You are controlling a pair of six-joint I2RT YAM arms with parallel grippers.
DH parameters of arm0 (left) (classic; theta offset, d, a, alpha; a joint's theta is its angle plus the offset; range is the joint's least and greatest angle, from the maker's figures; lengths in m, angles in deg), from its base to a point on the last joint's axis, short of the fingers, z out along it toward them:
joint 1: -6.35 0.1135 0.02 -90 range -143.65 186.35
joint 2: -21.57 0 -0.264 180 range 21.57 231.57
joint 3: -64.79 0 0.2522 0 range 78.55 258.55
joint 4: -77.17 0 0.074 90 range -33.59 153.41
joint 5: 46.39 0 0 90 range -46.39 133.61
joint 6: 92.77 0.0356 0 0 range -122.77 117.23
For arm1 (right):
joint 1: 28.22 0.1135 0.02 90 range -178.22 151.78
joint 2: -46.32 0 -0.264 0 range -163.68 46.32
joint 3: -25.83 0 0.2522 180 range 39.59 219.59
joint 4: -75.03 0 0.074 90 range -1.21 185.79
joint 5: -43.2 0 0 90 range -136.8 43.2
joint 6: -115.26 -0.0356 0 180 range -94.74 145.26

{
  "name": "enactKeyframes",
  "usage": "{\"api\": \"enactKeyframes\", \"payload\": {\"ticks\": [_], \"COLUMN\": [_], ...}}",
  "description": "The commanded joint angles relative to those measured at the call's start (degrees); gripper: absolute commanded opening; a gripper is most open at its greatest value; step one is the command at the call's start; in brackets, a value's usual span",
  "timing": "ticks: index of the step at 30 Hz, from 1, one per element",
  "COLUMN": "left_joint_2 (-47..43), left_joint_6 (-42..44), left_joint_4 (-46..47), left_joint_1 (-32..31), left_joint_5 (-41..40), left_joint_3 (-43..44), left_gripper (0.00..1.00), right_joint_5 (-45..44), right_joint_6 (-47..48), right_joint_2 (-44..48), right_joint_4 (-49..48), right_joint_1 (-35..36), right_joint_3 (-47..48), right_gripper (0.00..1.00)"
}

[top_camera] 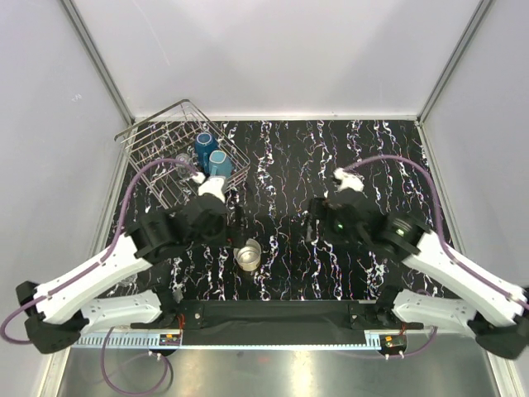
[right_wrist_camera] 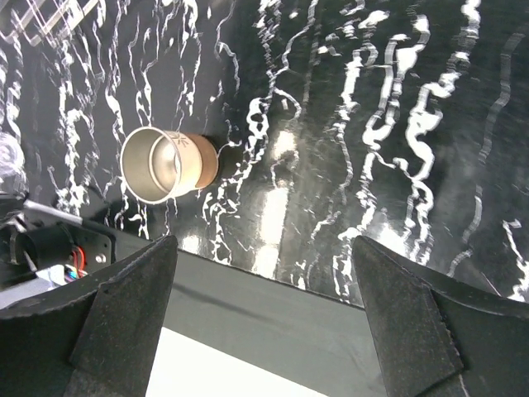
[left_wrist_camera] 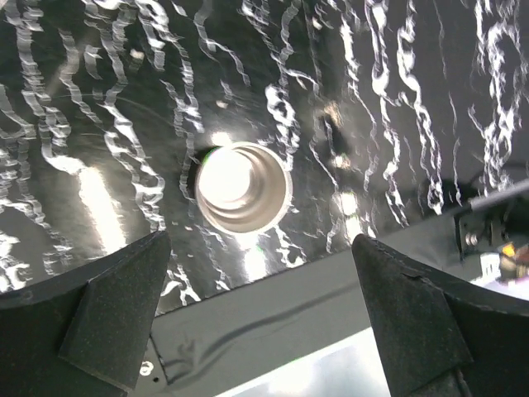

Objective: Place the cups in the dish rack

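I need to move my right gripper to the left in the top view and down onto the beige-silvery cup's facing rim (top_camera: 259, 250) (right_wrist_camera: 178, 174), because the cup's opening has room for a finger.
The beige-silvery cup (top_camera: 247, 255) stands upright on the black marbled table near the front edge. It also shows in the left wrist view (left_wrist_camera: 241, 188) and the right wrist view (right_wrist_camera: 165, 164). My left gripper (top_camera: 235, 223) hovers just behind and above it, open and empty (left_wrist_camera: 260, 273). My right gripper (top_camera: 310, 227) is open and empty (right_wrist_camera: 264, 265), to the cup's right and apart from it. The dish rack (top_camera: 157, 136) sits at the back left. It holds the dark blue cup (top_camera: 205, 147) and the light blue cup (top_camera: 220, 163). A clear glass rim (top_camera: 183, 158) seems to sit in it too.
A black strip (top_camera: 273, 313) runs along the table's near edge between the arm bases. Purple cables (top_camera: 149, 169) loop over both arms, the left one over the rack's front. White walls enclose the table on three sides.
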Motion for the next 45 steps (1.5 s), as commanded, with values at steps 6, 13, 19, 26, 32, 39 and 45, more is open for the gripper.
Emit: {"api": "enactKeyframes", "payload": {"ticks": [6, 13, 19, 26, 32, 39, 45], "left_joint_2": [-7.47, -7.75, -7.48, -8.89, -9.94, -9.07, -9.68], "left_joint_6": [-1.01, 6.62, 9.44, 12.17, 12.97, 12.62, 12.17], "left_joint_4": [-0.99, -0.55, 1.56, 2.80, 4.02, 4.37, 5.08], "left_joint_1": [11.95, 27.86, 32.44, 33.94, 34.47, 34.91, 35.26], "left_joint_5": [-2.83, 5.17, 11.07, 12.82, 15.55, 19.59, 21.26], "left_joint_3": [-6.66, -6.75, -8.07, -8.77, -9.56, -9.21, -9.30], "left_gripper": [0.99, 0.99, 0.99, 0.99, 0.99, 0.99, 0.99], "right_joint_5": [13.64, 19.90, 19.55, 17.63, 18.41, 18.33, 17.36], "right_joint_6": [4.49, 0.10, -2.89, -5.44, -5.89, -5.80, -5.27], "right_joint_2": [-19.34, -30.61, -38.43, -43.09, -44.59, -46.26, -47.05], "right_joint_4": [-11.87, -18.74, -18.48, -17.60, -19.36, -21.03, -21.12], "right_joint_1": [-0.06, 1.69, 3.45, 5.03, 5.21, 5.21, 5.21], "right_joint_3": [7.40, 9.78, 13.47, 14.00, 12.60, 11.63, 11.36], "right_gripper": [0.92, 0.84, 0.78, 0.74, 0.68, 0.56, 0.49]}}
